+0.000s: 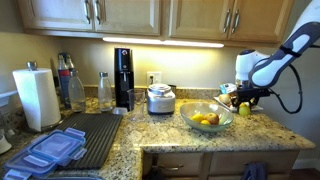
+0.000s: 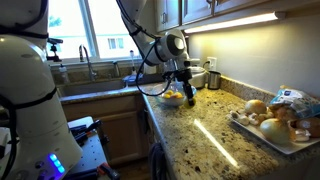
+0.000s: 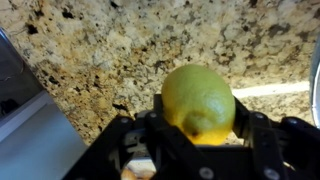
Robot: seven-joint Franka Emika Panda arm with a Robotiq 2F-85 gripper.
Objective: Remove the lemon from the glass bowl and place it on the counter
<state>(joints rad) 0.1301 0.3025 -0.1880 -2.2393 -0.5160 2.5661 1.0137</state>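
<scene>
The robot has the lemon in its gripper and will lower it next, away from the glass bowl and onto the open counter.
My gripper is shut on the lemon, a green and yellow oval fruit, and holds it above the speckled granite counter. In both exterior views the gripper hangs low over the counter, just beside the glass bowl and outside its rim. The lemon shows small under the fingers in an exterior view. The bowl still holds other yellow and orange fruit.
A white-and-silver cooker, a black soda maker, bottles, a paper towel roll, a dark drying mat and plastic containers stand along the counter. A white plate of food lies further along it.
</scene>
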